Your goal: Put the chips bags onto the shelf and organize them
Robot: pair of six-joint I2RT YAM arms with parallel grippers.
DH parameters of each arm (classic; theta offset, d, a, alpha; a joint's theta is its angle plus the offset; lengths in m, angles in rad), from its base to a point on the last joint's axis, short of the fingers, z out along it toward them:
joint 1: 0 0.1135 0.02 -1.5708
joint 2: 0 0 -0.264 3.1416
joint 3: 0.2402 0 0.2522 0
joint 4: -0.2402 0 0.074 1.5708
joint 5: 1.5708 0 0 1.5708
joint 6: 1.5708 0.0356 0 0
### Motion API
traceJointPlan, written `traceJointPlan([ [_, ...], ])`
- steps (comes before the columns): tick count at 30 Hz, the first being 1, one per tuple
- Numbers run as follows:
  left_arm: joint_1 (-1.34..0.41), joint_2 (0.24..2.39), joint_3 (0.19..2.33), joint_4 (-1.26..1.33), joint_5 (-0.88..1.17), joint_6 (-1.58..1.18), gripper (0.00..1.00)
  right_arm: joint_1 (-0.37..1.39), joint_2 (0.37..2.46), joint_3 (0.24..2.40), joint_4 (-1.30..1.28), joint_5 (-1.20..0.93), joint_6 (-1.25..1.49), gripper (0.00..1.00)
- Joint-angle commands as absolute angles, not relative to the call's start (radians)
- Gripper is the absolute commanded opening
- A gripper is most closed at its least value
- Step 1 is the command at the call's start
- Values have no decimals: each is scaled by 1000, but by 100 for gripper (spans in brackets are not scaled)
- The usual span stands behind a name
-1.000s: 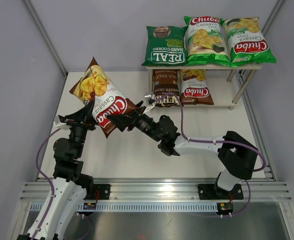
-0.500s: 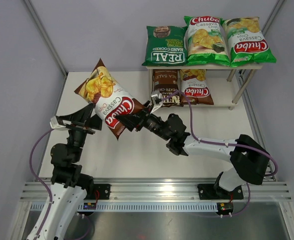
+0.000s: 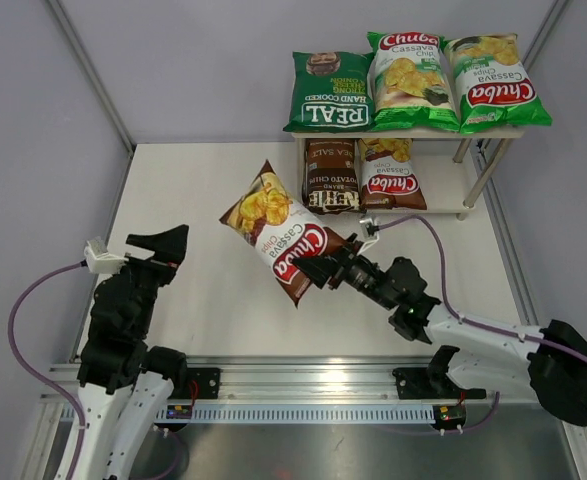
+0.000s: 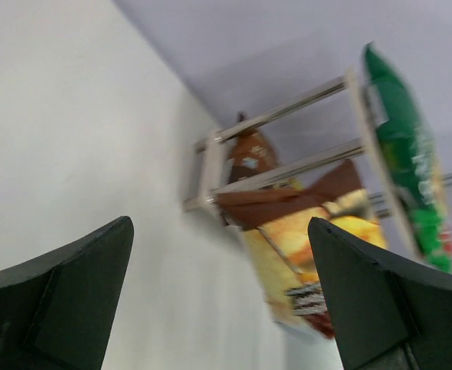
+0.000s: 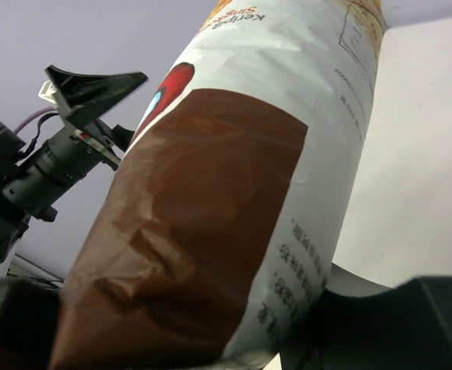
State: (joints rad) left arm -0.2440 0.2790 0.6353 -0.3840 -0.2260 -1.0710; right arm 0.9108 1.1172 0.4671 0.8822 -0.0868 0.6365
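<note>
The lower board's bare end (image 3: 441, 181) has room. My right gripper should next move outward and to the right in the top view and release the bag there.
My right gripper (image 3: 318, 268) is shut on the lower end of a brown-red Chuba chips bag (image 3: 281, 234), holding it tilted above the table in front of the shelf (image 3: 445, 196). From the right wrist the bag (image 5: 233, 193) fills the view between the jaws. My left gripper (image 3: 159, 244) stands open and empty at the left, apart from the bag (image 4: 306, 254). On the shelf's top board lie a dark green REAL bag (image 3: 330, 92) and two light green Chuba bags (image 3: 408, 68). The lower board holds a dark brown Kettle bag (image 3: 331, 175) and a brown-red Chuba bag (image 3: 390, 175).
Grey walls close in the white table (image 3: 183, 190) on the left, back and right. The shelf's silver legs (image 3: 486, 172) stand at the back right. A rail (image 3: 303, 380) runs along the near edge by the arm bases.
My left gripper opened, let go of the brown-red bag and drew back to the left. The right arm carried the bag rightward, nearer the shelf front.
</note>
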Motion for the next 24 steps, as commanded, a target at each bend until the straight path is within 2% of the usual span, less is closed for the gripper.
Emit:
traceJointPlan([
  [1,-244,319,698,-552,-269,-821,99,871,942,385,850,-31,679,16],
  [6,-244,420,793,-636,-163,-582,99,812,668,321,617,55,673,15],
  [9,-244,462,805,-661,-123,-508,99,759,609,354,488,92,672,15],
  [13,-244,463,799,-661,-98,-463,99,686,615,361,462,87,719,15],
  [19,-244,485,802,-664,-81,-361,99,543,663,345,574,15,765,16],
  [24,-244,469,787,-647,-77,-342,99,395,784,348,721,-127,850,16],
])
